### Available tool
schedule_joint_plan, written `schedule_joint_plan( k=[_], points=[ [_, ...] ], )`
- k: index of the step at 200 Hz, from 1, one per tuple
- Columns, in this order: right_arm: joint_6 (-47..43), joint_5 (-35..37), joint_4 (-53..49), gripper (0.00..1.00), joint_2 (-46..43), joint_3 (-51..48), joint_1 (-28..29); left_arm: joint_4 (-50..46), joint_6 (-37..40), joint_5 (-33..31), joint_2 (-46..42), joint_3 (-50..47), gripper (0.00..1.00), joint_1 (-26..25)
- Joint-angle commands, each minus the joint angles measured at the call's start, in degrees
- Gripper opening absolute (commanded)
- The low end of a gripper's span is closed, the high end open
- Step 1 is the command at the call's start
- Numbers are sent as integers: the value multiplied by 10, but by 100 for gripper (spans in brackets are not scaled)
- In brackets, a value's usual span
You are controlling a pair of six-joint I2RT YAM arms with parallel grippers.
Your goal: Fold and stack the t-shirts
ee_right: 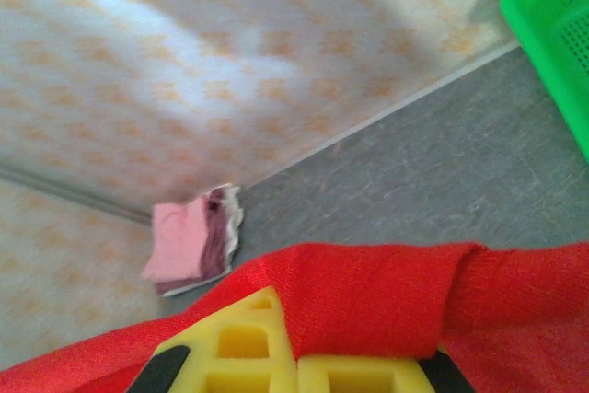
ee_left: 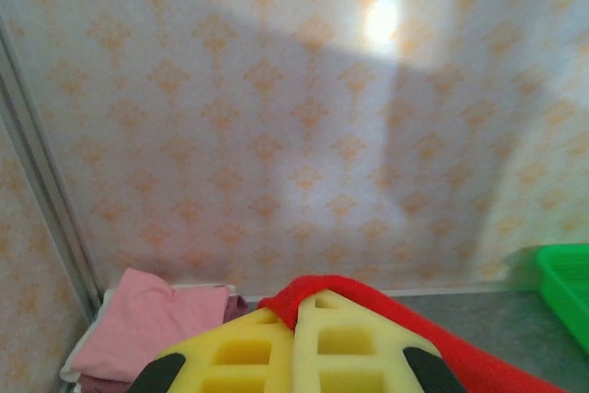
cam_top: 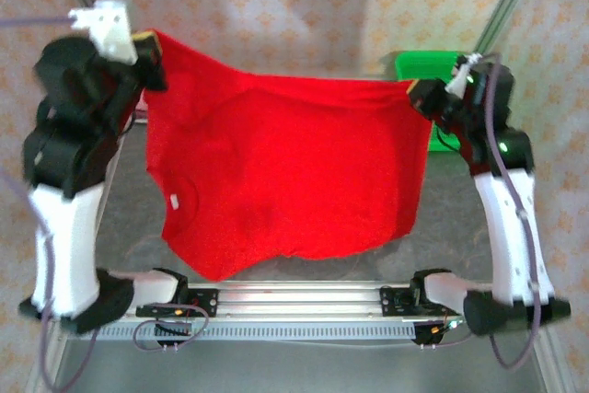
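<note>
My left gripper reaches down and outward next, then releases the red t-shirt's corner.
A bright red t-shirt hangs spread in the air between my two raised grippers, its lower hem drooping toward the table. My left gripper is shut on the shirt's upper left corner. In the left wrist view the yellow fingers pinch a fold of red cloth. My right gripper is shut on the upper right corner, where red cloth drapes over its fingers. A folded stack of pink, mauve and whitish t-shirts lies by the back wall at the far left.
A green mesh basket stands at the back right, behind the right arm. The patterned wall closes the back. The arms' rail runs along the near edge. Grey tabletop lies between the stack and the basket.
</note>
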Motion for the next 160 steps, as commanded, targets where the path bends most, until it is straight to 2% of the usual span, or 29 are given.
schedule_joint_plan(
  k=[1,24,46,54,56,59,63,69,75,84,108,127,141,160],
  points=[
    [26,37,87,0,72,-6,2,26,30,50,110,29,0,40],
    [53,47,143,0,179,-3,5,63,51,66,247,66,0,56],
    [73,52,185,0,294,48,9,36,64,86,451,252,0,76],
    [78,62,204,11,337,73,11,38,71,94,528,330,0,78],
    [79,64,207,18,350,81,12,40,72,96,546,349,1,78],
    [80,65,209,26,368,97,12,45,73,97,572,375,7,79],
    [80,66,207,38,393,121,11,53,73,99,605,406,20,79],
    [79,64,195,52,430,165,11,72,72,102,647,441,51,80],
    [78,58,182,57,470,212,11,95,66,104,675,459,72,81],
    [76,47,162,59,520,281,10,127,52,115,693,459,91,82],
    [59,32,97,64,587,425,14,155,18,140,668,412,94,82],
    [17,35,71,65,568,418,31,135,-1,159,604,320,93,82],
    [-14,34,80,64,522,333,50,177,-18,148,516,152,91,76],
    [-44,54,138,61,430,153,80,358,-54,142,360,-169,92,61]
  ],
)
